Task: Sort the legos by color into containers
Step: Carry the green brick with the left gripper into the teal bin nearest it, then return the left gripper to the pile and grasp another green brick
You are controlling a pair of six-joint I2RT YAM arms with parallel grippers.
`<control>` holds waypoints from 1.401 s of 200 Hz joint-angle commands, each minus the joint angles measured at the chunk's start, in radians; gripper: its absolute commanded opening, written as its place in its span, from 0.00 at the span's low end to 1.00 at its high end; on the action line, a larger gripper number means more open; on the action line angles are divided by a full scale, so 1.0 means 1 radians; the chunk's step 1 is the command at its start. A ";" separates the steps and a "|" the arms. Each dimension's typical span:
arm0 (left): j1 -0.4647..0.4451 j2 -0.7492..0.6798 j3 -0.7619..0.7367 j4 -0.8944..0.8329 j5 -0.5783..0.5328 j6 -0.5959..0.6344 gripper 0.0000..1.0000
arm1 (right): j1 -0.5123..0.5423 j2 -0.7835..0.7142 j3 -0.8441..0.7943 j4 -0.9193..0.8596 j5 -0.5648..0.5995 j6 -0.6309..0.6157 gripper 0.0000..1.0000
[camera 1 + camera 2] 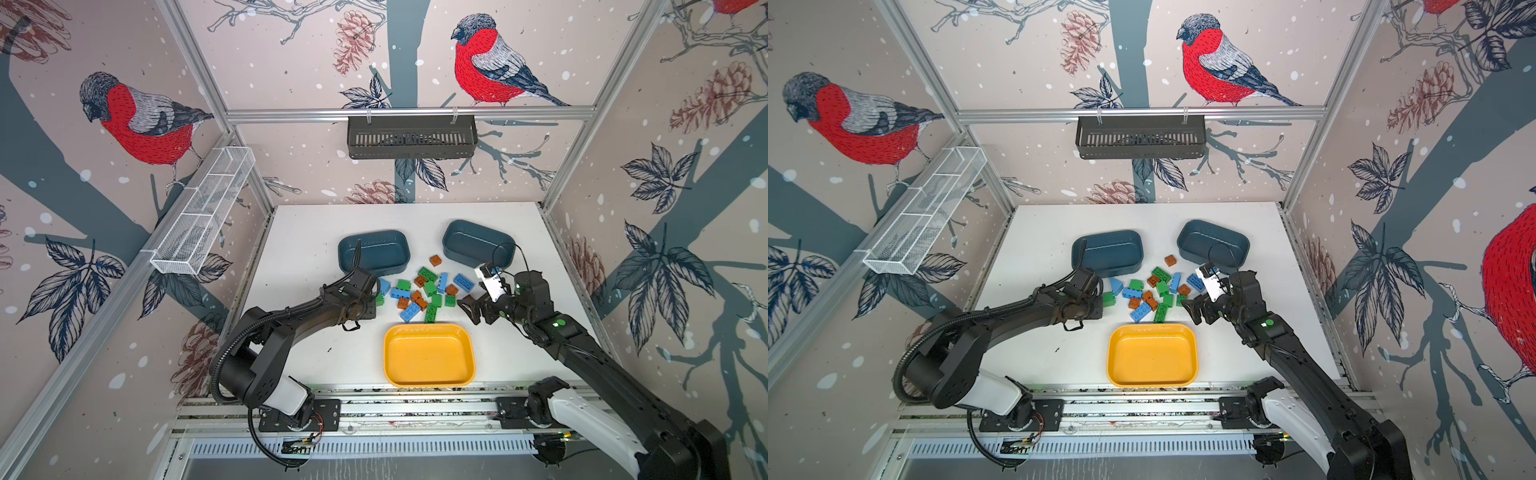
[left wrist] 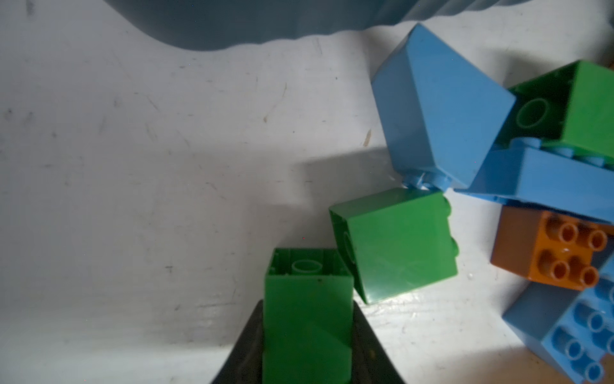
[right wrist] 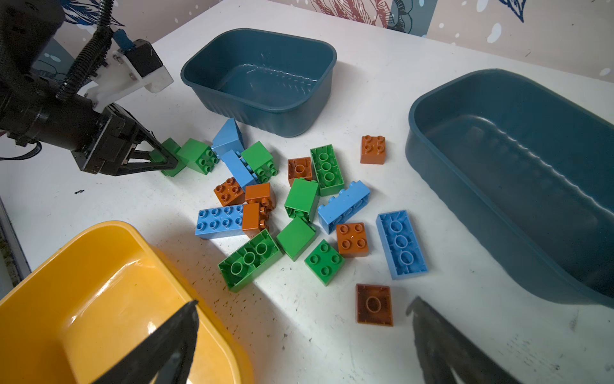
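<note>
My left gripper will next lift the green lego and carry it outward over the nearer teal container (image 1: 1099, 256) (image 2: 275, 20) to let it go, because that empty container is outward of my gripper.
Several green, light blue and brown legos (image 1: 424, 291) lie in a loose pile mid-table, seen in both top views and the right wrist view. My left gripper (image 2: 307, 319) is shut on a square green lego (image 2: 309, 286) at the pile's left edge (image 3: 169, 146); a second green lego (image 2: 395, 242) leans against it. My right gripper (image 3: 305, 301) stands open well above the table, right of the pile, with a brown lego (image 3: 373, 304) on the table below it. Two empty teal containers (image 1: 374, 249) (image 1: 478, 243) stand behind the pile. An empty yellow container (image 1: 428, 353) sits in front.
A black slotted basket (image 1: 411, 137) hangs on the back wall. A white wire rack (image 1: 203, 212) runs along the left wall. The metal mounting rail (image 1: 415, 405) crosses the table's front edge. Frame posts bound the table's sides.
</note>
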 commanded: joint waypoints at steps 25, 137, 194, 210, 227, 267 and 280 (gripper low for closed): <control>-0.001 -0.035 0.073 -0.170 -0.070 0.007 0.29 | 0.003 0.000 0.026 -0.015 -0.029 -0.007 0.99; 0.139 0.167 0.563 -0.248 -0.127 0.218 0.29 | 0.022 0.054 0.154 0.093 -0.233 0.074 1.00; 0.197 0.395 0.675 -0.200 -0.154 0.247 0.32 | 0.062 0.083 0.149 0.114 -0.183 0.071 0.99; 0.205 0.433 0.698 -0.208 -0.152 0.247 0.38 | 0.068 0.091 0.145 0.110 -0.175 0.067 1.00; 0.207 0.437 0.704 -0.216 -0.147 0.251 0.51 | 0.072 0.100 0.148 0.096 -0.171 0.056 0.99; 0.206 0.363 0.677 -0.258 -0.071 0.291 0.74 | 0.072 0.099 0.151 0.071 -0.163 0.032 0.99; 0.202 0.313 0.657 -0.276 -0.019 0.335 0.76 | 0.072 0.099 0.151 0.063 -0.159 0.024 0.99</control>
